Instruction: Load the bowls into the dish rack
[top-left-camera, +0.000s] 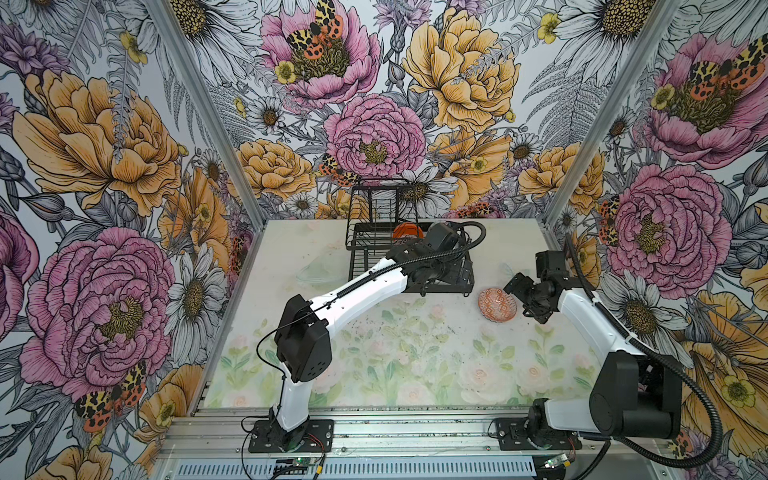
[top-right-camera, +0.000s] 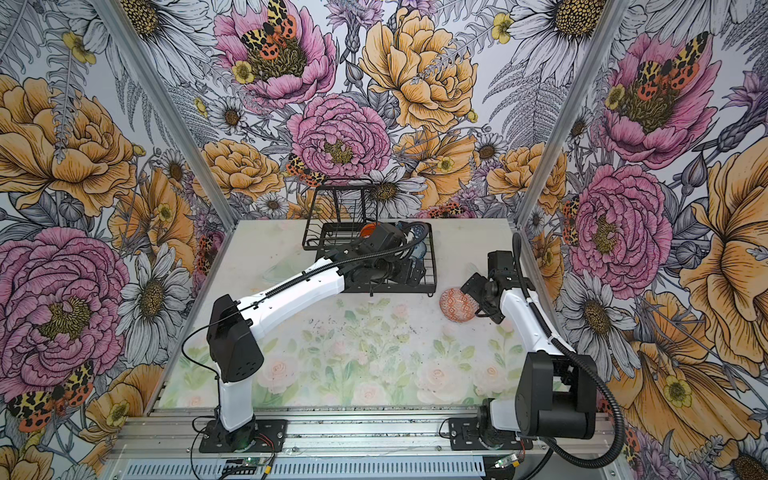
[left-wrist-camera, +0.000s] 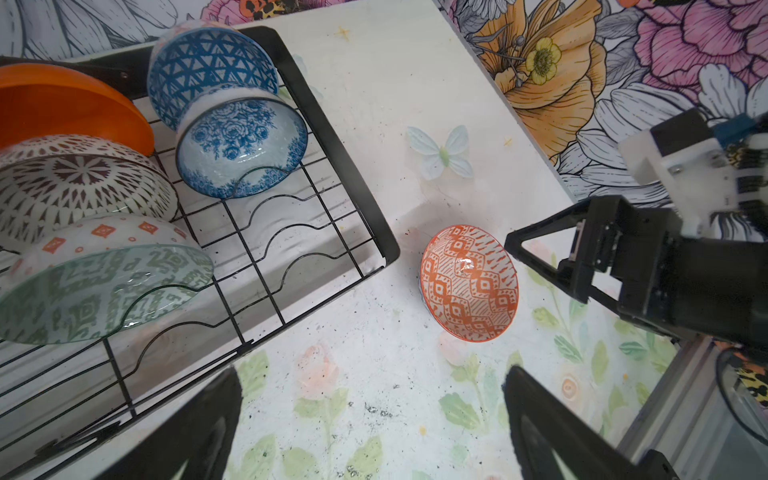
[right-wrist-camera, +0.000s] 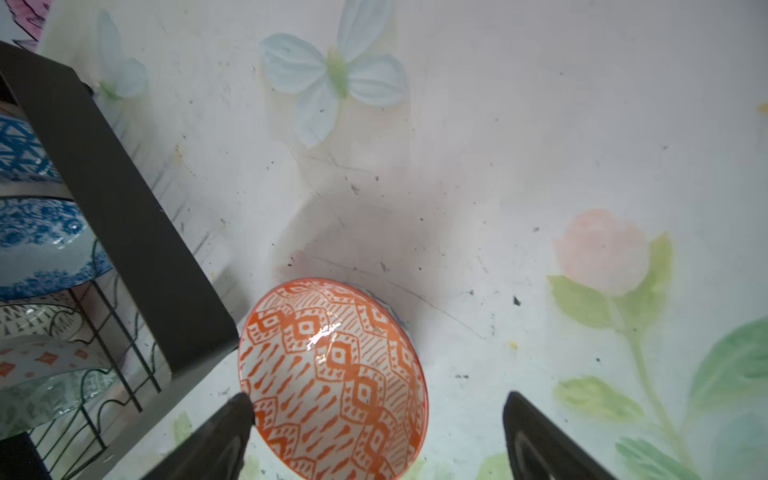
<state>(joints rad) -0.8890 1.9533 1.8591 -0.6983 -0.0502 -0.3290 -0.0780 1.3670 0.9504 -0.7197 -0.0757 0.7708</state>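
Note:
My right gripper lowers its open fingers astride the red-orange bowl's rim farthest from the rack next, clear of the rack's frame, since that part of the rim lies below the gripper.
A red-orange patterned bowl (top-left-camera: 497, 309) (left-wrist-camera: 469, 282) rests upright on the table just off the near right corner of the black wire dish rack (top-left-camera: 468, 286) (left-wrist-camera: 332, 145). My right gripper (right-wrist-camera: 378, 399) is open around it, with one fingertip (right-wrist-camera: 243, 405) at the rim and the other well clear. In the rack stand an orange bowl (left-wrist-camera: 62, 104), a white lattice bowl (left-wrist-camera: 75, 191), a grey-green bowl (left-wrist-camera: 91, 291), a blue geometric bowl (left-wrist-camera: 208, 66) and a blue-white floral bowl (left-wrist-camera: 241, 145). My left gripper (left-wrist-camera: 374, 374) hangs open and empty at the rack's near right corner.
The rack's raised wire basket tier (top-left-camera: 374, 203) stands at the back against the flowered wall. The right wall post (top-left-camera: 557, 232) runs close behind the right arm. A metal rail (top-left-camera: 374, 432) edges the table's front.

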